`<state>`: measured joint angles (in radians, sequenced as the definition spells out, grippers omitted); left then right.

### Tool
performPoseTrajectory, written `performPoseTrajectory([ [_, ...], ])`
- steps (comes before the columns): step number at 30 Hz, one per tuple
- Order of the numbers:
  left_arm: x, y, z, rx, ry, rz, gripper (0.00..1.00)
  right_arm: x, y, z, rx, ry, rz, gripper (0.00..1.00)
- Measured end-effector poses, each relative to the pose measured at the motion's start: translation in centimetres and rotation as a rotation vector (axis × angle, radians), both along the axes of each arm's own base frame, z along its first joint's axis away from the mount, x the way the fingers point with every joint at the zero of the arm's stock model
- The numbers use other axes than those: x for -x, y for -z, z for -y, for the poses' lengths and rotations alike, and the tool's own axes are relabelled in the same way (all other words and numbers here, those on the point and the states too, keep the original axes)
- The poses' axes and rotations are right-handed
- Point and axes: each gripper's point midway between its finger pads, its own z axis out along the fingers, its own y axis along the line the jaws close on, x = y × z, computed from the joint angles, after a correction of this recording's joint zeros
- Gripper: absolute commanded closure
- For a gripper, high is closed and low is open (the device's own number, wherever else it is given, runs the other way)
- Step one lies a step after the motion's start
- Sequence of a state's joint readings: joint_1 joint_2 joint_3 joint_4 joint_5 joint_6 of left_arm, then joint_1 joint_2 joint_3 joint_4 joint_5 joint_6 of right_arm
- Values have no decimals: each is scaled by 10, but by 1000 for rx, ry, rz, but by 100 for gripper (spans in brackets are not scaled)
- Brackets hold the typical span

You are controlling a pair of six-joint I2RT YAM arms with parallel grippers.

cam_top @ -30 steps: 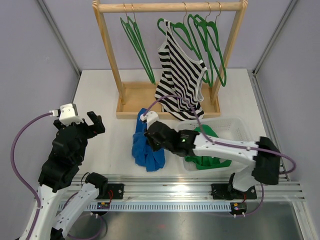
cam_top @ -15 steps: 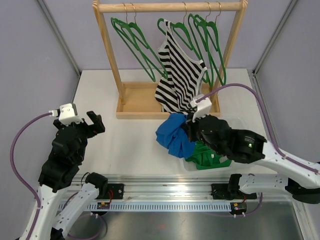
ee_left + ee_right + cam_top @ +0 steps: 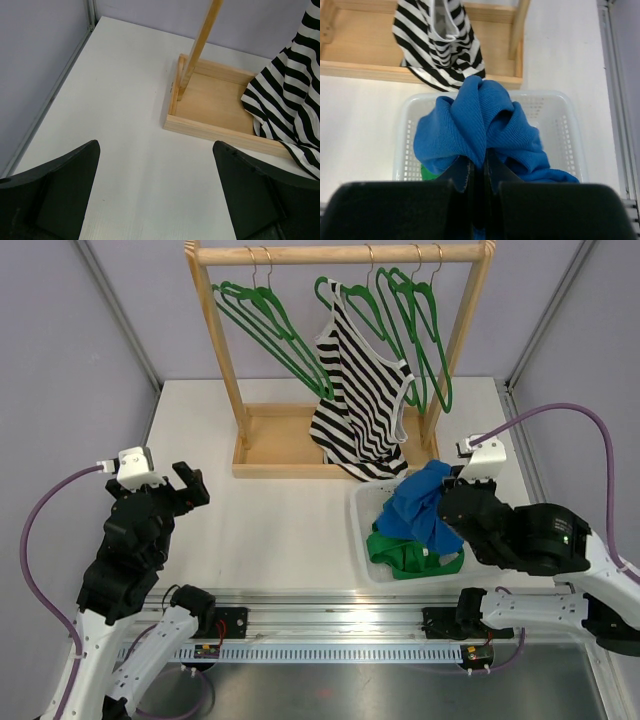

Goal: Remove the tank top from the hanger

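The bunched blue top is still hanging above the white basket (image 3: 358,525). I should next lower my right gripper into the basket over the green garment and open it.
My right gripper (image 3: 480,172) is shut on a bunched blue top (image 3: 480,125) and holds it above the white basket (image 3: 560,115). In the top view the blue top (image 3: 418,505) hangs over the basket (image 3: 358,525), in front of the right arm. A black-and-white striped tank top (image 3: 360,405) hangs on a green hanger (image 3: 345,295) on the wooden rack (image 3: 340,254). Its hem rests in the rack's base tray and also shows in the right wrist view (image 3: 440,45). My left gripper (image 3: 185,485) is open and empty above the table at the left (image 3: 157,190).
A green garment (image 3: 400,555) lies in the basket under the blue top. Empty green hangers hang at the rack's left (image 3: 265,325) and right (image 3: 420,320). The rack's wooden base tray (image 3: 215,105) lies ahead of the left gripper. Grey walls close in both sides.
My right gripper has carried the blue top from the table's middle rightward to above the basket. The left-hand empty hangers have swung out to the left. The left arm has not moved.
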<state>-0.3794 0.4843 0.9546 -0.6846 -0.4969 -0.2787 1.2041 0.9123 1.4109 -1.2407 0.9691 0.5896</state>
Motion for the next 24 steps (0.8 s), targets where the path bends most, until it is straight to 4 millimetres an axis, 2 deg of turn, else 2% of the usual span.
performPoseTrajectory([
  [3, -1, 1, 1, 8, 3, -4, 1, -1, 16, 7, 31, 63, -22, 100],
  [5, -1, 1, 4, 17, 15, -15, 1, -3, 37, 7, 79, 95, -53, 100],
  [8, -2, -8, 12, 45, 46, -19, 1, -8, 81, 5, 169, 129, -133, 100],
  [11, -1, -26, 20, 83, 87, 5, 1, -20, 137, 5, 215, 187, -255, 100],
  [14, 4, -45, 27, 121, 130, 40, 1, -28, 183, 15, 196, 248, -369, 91],
  [15, 6, -53, 30, 135, 148, 51, 1, -28, 194, 16, 176, 257, -396, 68],
  [16, 8, -64, 34, 153, 171, 68, 1, -29, 203, 15, 146, 263, -424, 55],
  [18, 12, -83, 42, 185, 219, 99, 1, -30, 211, 9, 110, 256, -451, 37],
  [20, 15, -104, 52, 216, 275, 128, 1, -32, 213, 4, 89, 251, -461, 30],
  [21, 16, -113, 57, 229, 302, 141, 1, -31, 211, 3, 84, 253, -463, 17],
  [22, 15, -122, 63, 245, 328, 151, 1, -31, 208, 3, 73, 258, -459, 14],
  [23, 14, -129, 67, 254, 347, 158, 1, -32, 201, 3, 60, 258, -448, 1],
  [24, 12, -135, 73, 267, 369, 160, 1, -32, 192, 3, 38, 258, -429, 0],
])
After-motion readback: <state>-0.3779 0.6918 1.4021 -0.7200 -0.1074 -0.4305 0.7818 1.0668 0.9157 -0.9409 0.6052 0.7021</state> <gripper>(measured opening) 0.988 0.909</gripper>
